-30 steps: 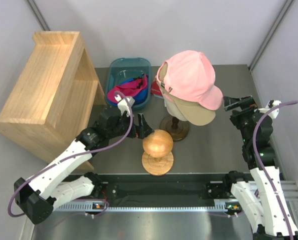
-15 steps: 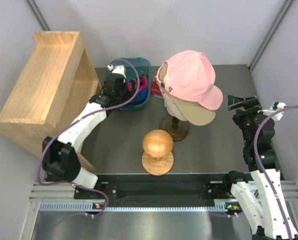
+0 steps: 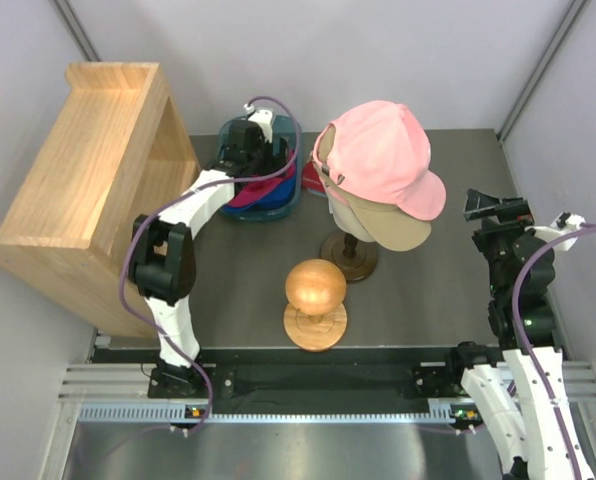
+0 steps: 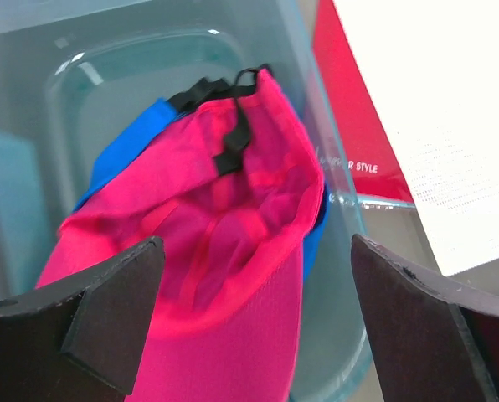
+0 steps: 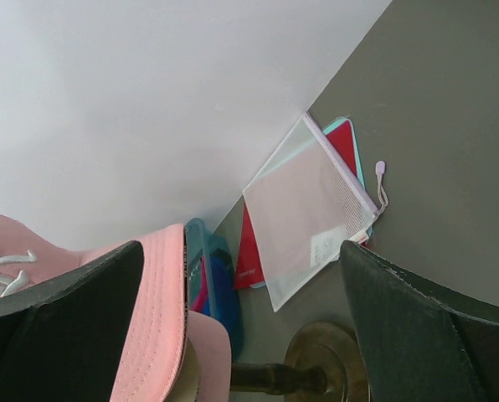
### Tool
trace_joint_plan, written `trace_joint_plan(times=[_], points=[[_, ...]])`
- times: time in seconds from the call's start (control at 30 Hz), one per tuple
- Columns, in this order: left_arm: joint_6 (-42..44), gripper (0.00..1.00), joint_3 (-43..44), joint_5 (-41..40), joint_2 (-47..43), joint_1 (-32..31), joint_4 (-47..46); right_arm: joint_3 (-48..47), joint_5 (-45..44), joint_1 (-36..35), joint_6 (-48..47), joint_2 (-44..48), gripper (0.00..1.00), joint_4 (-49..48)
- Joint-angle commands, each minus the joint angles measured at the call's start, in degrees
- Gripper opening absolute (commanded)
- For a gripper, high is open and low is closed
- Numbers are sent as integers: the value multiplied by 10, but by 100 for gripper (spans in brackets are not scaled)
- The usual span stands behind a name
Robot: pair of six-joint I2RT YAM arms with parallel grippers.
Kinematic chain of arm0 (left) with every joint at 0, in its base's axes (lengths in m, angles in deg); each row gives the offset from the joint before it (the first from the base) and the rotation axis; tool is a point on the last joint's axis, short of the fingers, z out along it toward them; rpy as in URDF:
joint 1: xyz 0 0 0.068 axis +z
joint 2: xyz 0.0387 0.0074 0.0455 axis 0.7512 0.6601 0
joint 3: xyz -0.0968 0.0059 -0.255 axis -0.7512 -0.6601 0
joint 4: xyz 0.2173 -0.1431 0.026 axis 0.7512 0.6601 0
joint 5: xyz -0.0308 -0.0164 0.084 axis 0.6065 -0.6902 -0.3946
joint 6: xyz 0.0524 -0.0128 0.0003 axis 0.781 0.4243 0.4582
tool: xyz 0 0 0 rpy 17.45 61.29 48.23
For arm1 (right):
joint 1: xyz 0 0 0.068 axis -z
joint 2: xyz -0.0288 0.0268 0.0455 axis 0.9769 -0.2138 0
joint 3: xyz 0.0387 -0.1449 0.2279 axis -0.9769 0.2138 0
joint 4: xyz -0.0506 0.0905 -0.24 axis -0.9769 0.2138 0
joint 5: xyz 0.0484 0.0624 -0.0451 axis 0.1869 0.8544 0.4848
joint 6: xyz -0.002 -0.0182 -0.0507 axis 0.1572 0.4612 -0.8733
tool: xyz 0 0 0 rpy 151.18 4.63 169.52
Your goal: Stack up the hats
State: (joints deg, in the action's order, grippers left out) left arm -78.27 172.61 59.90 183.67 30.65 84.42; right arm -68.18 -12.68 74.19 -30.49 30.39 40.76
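The magenta hat's edge at the side of the bin beside the red booklet faces up between my fingers. I should lower my left gripper toward that side of the bin, onto the hat's edge.
A light pink hat (image 3: 383, 155) sits on top of a tan hat (image 3: 390, 230) on the mannequin stand. In the teal bin (image 3: 226, 136) a magenta hat (image 4: 208, 243) lies upside down over a royal blue hat (image 4: 120, 155). My left gripper (image 4: 258, 310) hovers open just above the magenta hat, one finger on each side of it and nothing held. In the top view the left gripper (image 3: 268, 168) is over the bin. My right gripper (image 3: 498, 208) stands open at the far right, apart from the hats. The pink brim (image 5: 162, 318) shows beside its left finger.
A wooden shelf (image 3: 88, 180) stands at the left. A wooden ball on a stand (image 3: 315, 290) is in the front middle, near the mannequin's round base (image 3: 350, 258). A mesh pouch (image 5: 312, 218) over a red booklet (image 5: 254, 251) lies behind the stand.
My left arm has swung from beside the wooden ball back to the bin and now hangs over the magenta hat. The right gripper drifted slightly right.
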Motion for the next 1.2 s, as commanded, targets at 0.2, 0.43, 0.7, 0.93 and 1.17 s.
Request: trace_joint_plan(times=[0.2,0.43,0.7,0.93,1.17], points=[[-10,86,102,48,109,4,-66,-42,-22,5,-8,-14,100,26],[-32,82,104,66,125,4,-76,-55,-31,5,-14,-10,100,54],[-43,69,105,64,140,4,-73,-59,-35,6,-15,-4,100,64],[-45,65,105,83,150,3,-71,-58,-35,5,-13,1,100,70],[-52,48,104,70,155,3,-73,-59,-34,6,-11,7,100,80]])
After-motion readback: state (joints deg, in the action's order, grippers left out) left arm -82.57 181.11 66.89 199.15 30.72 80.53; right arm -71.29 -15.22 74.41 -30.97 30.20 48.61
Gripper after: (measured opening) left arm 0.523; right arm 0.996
